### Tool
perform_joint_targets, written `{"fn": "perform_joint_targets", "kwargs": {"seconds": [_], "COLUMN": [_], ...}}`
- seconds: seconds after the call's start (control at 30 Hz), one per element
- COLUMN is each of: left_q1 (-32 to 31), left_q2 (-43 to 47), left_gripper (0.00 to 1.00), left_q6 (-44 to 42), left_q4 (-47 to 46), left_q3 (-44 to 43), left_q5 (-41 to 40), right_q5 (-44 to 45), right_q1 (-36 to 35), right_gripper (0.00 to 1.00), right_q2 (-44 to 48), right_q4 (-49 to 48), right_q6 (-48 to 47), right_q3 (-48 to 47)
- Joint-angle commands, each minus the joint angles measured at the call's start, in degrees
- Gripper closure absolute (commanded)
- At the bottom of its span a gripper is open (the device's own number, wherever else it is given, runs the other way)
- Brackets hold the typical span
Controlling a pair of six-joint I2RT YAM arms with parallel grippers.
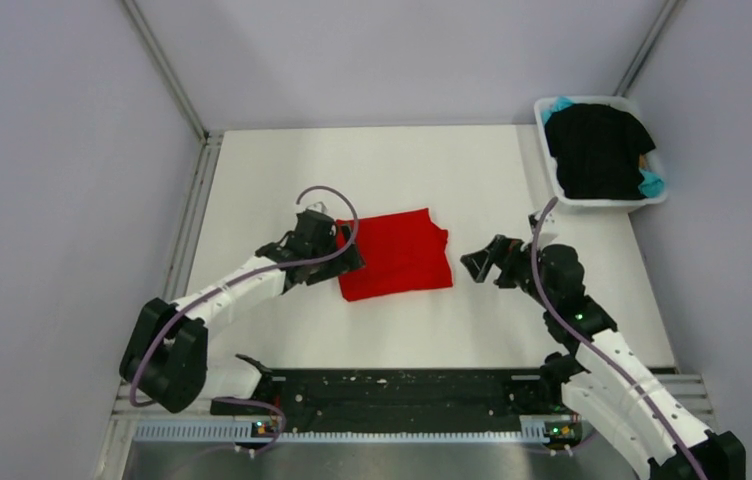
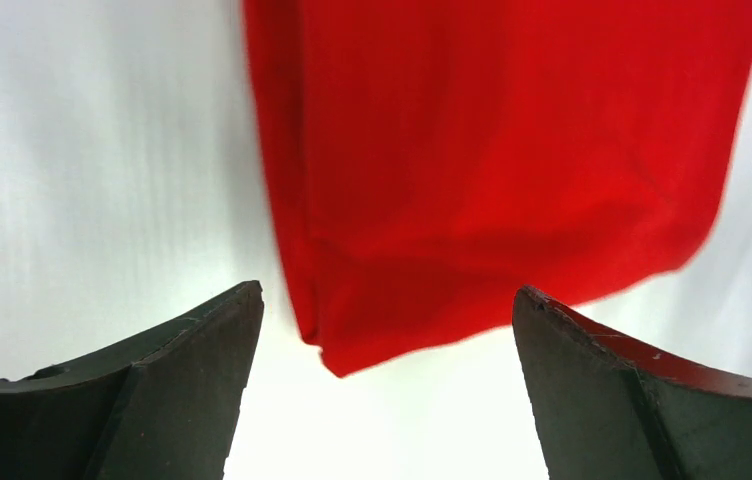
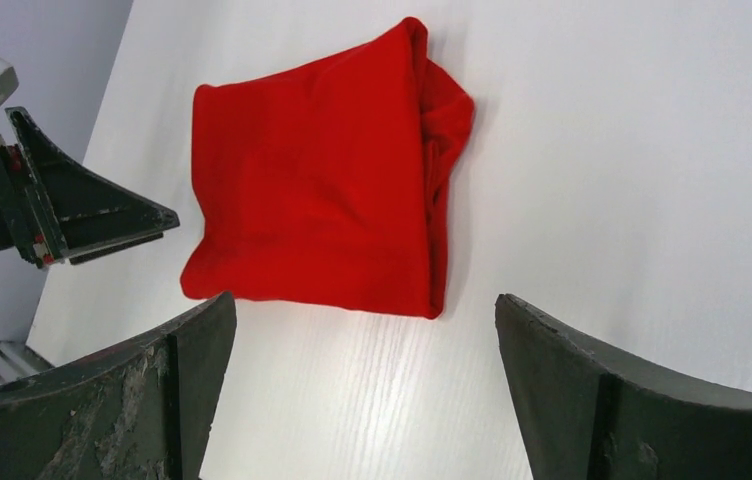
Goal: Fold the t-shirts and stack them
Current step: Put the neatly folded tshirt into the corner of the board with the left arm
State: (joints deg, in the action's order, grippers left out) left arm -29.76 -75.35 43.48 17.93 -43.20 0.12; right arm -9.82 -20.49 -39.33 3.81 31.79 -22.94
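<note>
The open fingers of my left gripper still hover around the shirt's near corner, so they should next move down and slightly outward past it to straddle the shirt's layered side edge.
A bright red t-shirt [image 1: 397,253] lies folded into a rough square on the white table; it also shows in the left wrist view [image 2: 492,170] and the right wrist view [image 3: 317,190]. My left gripper [image 1: 344,258] is open and empty at the shirt's left edge, just short of its corner [image 2: 386,340]. My right gripper [image 1: 480,262] is open and empty, a short way right of the shirt and apart from it [image 3: 367,390]. A black t-shirt [image 1: 597,150] lies heaped in the white tub, with teal cloth [image 1: 651,184] showing under it.
The white plastic tub [image 1: 602,203] stands at the table's far right corner. Grey walls close in the table on three sides. A black rail [image 1: 392,395] runs along the near edge between the arm bases. The left gripper's fingers [image 3: 82,205] show in the right wrist view.
</note>
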Motion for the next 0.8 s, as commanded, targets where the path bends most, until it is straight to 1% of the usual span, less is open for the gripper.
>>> {"fn": "perform_joint_targets", "kwargs": {"seconds": [0.0, 0.1, 0.2, 0.3, 0.4, 0.47, 0.53, 0.6, 0.63, 0.77], "left_q1": [1.91, 3.13, 3.69, 3.85, 3.98, 3.93, 3.92, 3.91, 3.91, 4.00], "left_q2": [-3.14, -8.07, -13.31, -19.50, -24.77, -27.52, -29.83, -31.97, -32.90, -36.17], "left_gripper": [0.01, 0.05, 0.12, 0.28, 0.44, 0.57, 0.73, 0.98, 1.00, 1.00], "left_q6": [0.78, 0.87, 1.02, 1.00, 0.75, 0.64, 0.59, 0.42, 0.32, -1.34], "left_q4": [3.86, 1.70, -0.60, -0.99, -2.36, -2.88, -2.50, 0.72, 2.89, 12.22], "left_q3": [-3.26, -4.59, -6.38, -9.24, -11.55, -13.00, -14.73, -17.98, -20.02, -30.00], "left_q5": [-8.90, -6.76, -5.59, -4.22, -0.55, 3.10, 3.35, 0.97, -1.70, -15.58], "right_q5": [4.50, 3.75, 3.31, 3.50, 4.11, 4.73, 5.67, 7.28, 7.90, 8.54], "right_q1": [-0.06, 0.01, -0.07, 0.01, -0.03, 0.01, -0.01, 0.01, 0.00, -0.01], "right_gripper": [0.01, 0.01, 0.01, 0.01, 0.01, 0.01, 0.01, 0.01, 0.01, 0.01], "right_q2": [1.66, 0.91, 0.17, -0.78, -1.44, -1.71, -1.73, -1.69, -1.71, -1.87], "right_q4": [4.08, 4.07, 4.27, 4.23, 3.90, 4.09, 4.62, 5.35, 5.62, 6.17], "right_q6": [-0.95, -0.99, -1.25, -1.42, -1.66, -1.69, -1.96, -2.00, -2.01, -2.29], "right_q3": [-0.04, -0.21, -0.32, -0.51, -0.61, -0.82, -0.77, -0.66, -0.70, -0.99]}}
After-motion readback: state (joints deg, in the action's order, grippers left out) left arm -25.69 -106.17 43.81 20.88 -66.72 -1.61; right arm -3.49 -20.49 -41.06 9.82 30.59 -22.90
